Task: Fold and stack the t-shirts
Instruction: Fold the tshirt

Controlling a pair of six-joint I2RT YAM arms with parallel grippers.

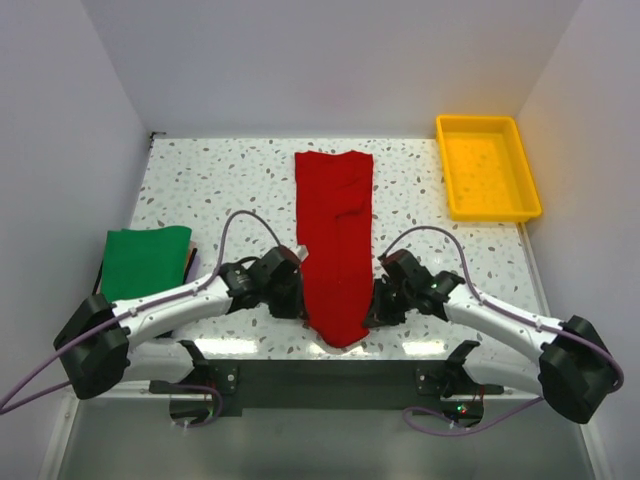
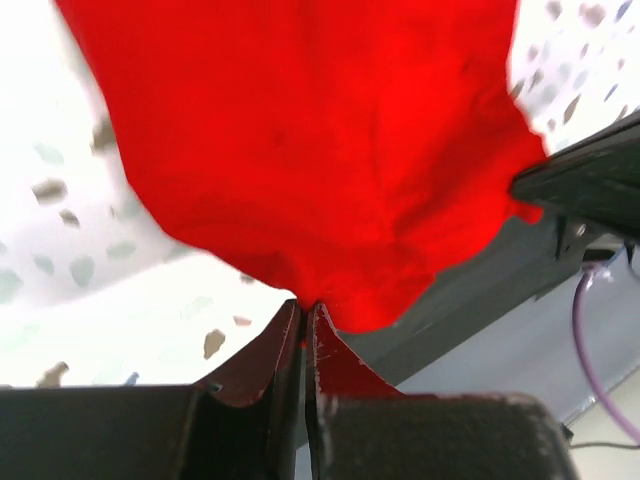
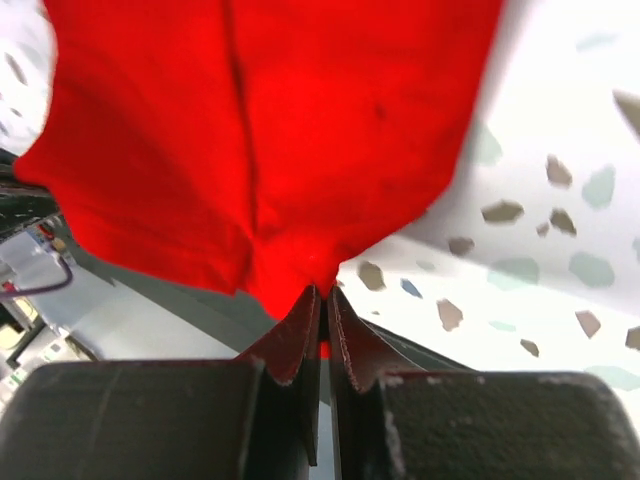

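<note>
My left gripper needs to carry the t-shirt's pinched near end outward over the t-shirt next and lay it past the t-shirt's middle (image 1: 318, 211), as the red t-shirt is still long.
The red t-shirt (image 1: 336, 240) lies folded into a long narrow strip down the middle of the table, its near end raised slightly just short of the front edge. My left gripper (image 1: 297, 292) pinches that end's left side, jaws shut on the red cloth (image 2: 320, 180). From the other side my right gripper (image 1: 377, 303) is shut on the red cloth (image 3: 270, 140) in the same way. The green t-shirt (image 1: 146, 260) lies folded at the table's left edge, behind my left arm.
A yellow plastic tray (image 1: 487, 167) stands at the back right corner. White walls close in the table on the left, back and right. The dark base bar (image 1: 330, 385) runs below the table's front edge.
</note>
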